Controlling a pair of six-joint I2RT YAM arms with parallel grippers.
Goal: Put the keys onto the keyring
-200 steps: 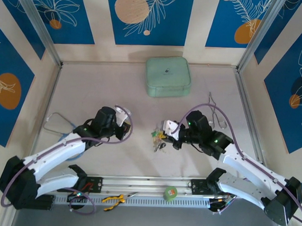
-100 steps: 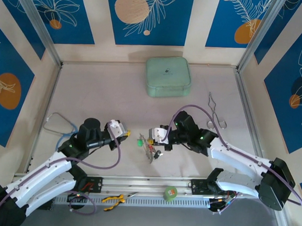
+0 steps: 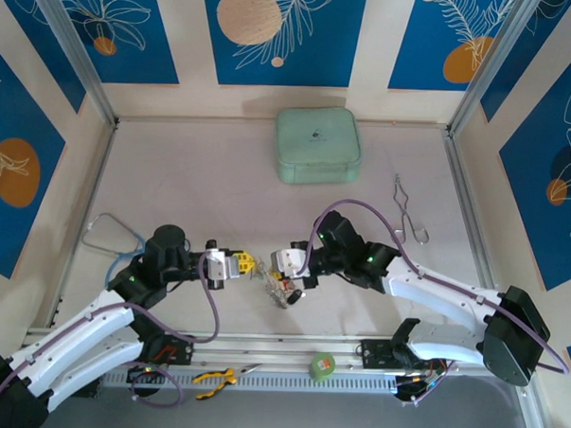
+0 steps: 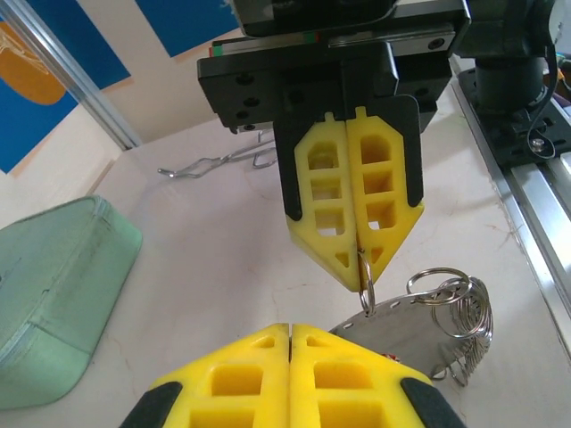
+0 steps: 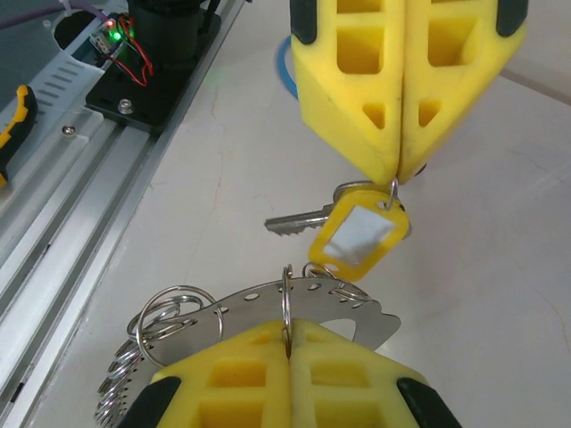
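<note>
A clear patch of bare tabletop lies below my left gripper. My left gripper should tilt downward and lower the yellow-tagged key onto it to release the key's ring.
My left gripper (image 3: 245, 263) and right gripper (image 3: 275, 269) face each other tip to tip over the table's near middle. The keyring (image 5: 245, 305) is a silvery, curved, perforated plate carrying several split rings (image 4: 451, 294). In the right wrist view my right gripper (image 5: 287, 326) is shut on one small split ring of it. The plate (image 4: 401, 325) hangs below that gripper (image 4: 358, 278) in the left wrist view. My left gripper (image 5: 395, 175) is shut on the ring of a key (image 5: 294, 221) with a yellow tag (image 5: 361, 234), which dangles just above the plate. Its own shut fingertips (image 4: 268, 343) hide that key.
A green case (image 3: 318, 146) lies at the back centre, steel forceps (image 3: 409, 215) at the right, and a stethoscope (image 3: 109, 235) at the left. Yellow-handled pliers (image 3: 215, 377) and a tape roll (image 3: 323, 366) sit on the front rail (image 5: 53, 178).
Both arms have swung in toward each other. The right gripper has carried the keyring left off the table, and the left has brought the yellow-tagged key up to it.
</note>
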